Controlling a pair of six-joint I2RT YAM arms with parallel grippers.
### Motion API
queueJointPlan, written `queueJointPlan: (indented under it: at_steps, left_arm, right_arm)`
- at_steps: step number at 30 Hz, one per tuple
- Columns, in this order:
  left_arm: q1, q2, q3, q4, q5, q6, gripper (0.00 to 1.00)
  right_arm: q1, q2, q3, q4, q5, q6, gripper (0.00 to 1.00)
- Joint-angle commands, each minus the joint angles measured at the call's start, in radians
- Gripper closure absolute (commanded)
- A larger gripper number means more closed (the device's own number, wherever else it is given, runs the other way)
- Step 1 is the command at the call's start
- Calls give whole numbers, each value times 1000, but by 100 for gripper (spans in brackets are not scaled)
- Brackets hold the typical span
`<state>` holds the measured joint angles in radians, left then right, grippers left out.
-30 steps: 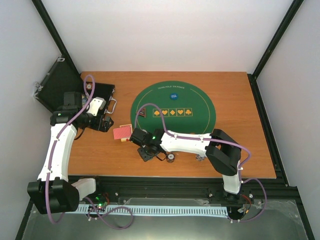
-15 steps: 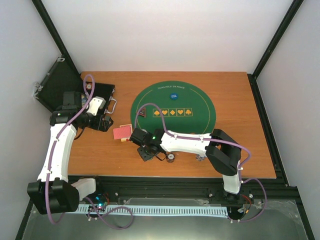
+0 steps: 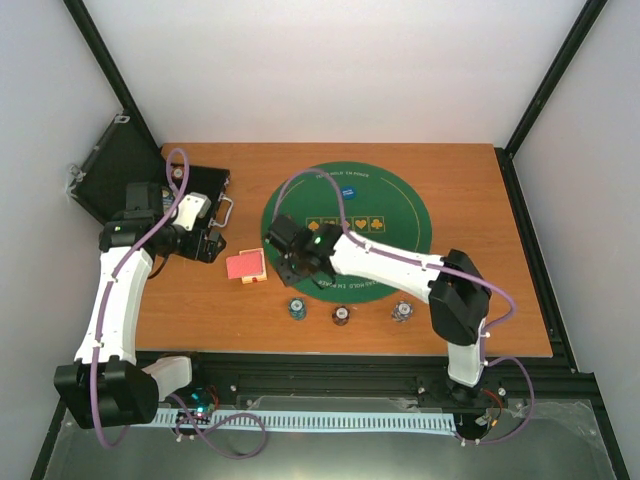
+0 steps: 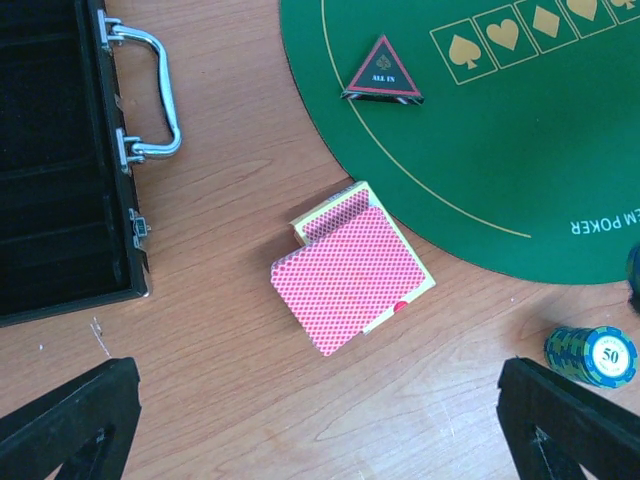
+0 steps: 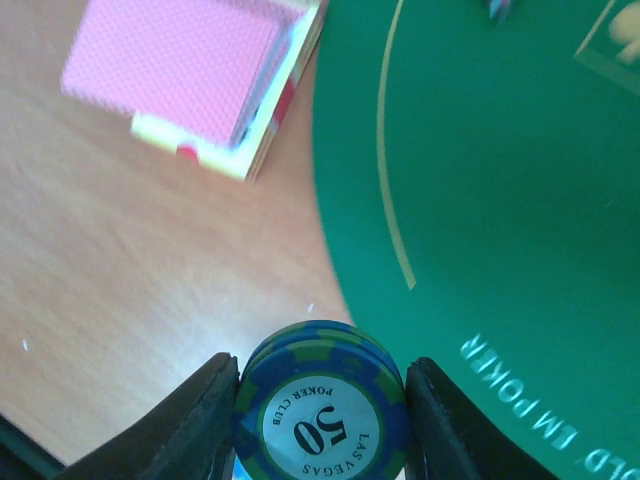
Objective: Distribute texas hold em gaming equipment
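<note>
My right gripper holds the chips. Next I will carry them outward to the open felt (image 5: 560, 22) between the triangular button and the printed spade, lower them and let them go there.
My right gripper (image 5: 322, 410) is shut on a short stack of blue-and-green "50" poker chips (image 5: 322, 400), held above the green mat's (image 5: 500, 200) lower-left edge; its fingers (image 5: 190, 420) press both sides. In the top view this gripper (image 3: 293, 270) hangs over the mat rim. Another blue chip stack (image 3: 296, 307) rests on the wood below it, also seen from the left wrist as a chip stack (image 4: 592, 355). Red-backed cards (image 4: 350, 265) lie on their box left of the mat. A dark triangular button (image 4: 383, 72) sits on the felt. My left gripper (image 4: 320, 430) hovers open near the cards.
A dark chip stack (image 3: 341, 315) and a pale one (image 3: 402, 312) stand near the table's front edge. A blue round button (image 3: 348, 192) lies at the mat's far side. The open black case (image 4: 60, 150) with its metal handle (image 4: 150, 95) sits at far left.
My right arm has lifted and shifted slightly back at the mat's lower-left rim with chips in its jaws, uncovering a blue stack left on the wood. The left arm has not moved.
</note>
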<state>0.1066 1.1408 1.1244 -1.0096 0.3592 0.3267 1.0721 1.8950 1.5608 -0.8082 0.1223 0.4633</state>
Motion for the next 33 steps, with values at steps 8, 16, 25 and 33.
queueJointPlan:
  at_steps: [8,16,25,33]
  left_arm:
    - [4,-12,72,-15,-11,12,0]
    - [5,1,87,-23,-15,24,0]
    - [5,6,80,-17,-13,26,0]
    - [5,6,87,-23,-8,29,0]
  right_arm:
    - [-210,270,318,-29,-13,-124,93]
    - [-283,427,453,-40,-60,-145,92]
    - [-284,547,544,-60,-102,-159,91]
    - [-285,534,509,-60,-102,-154,90]
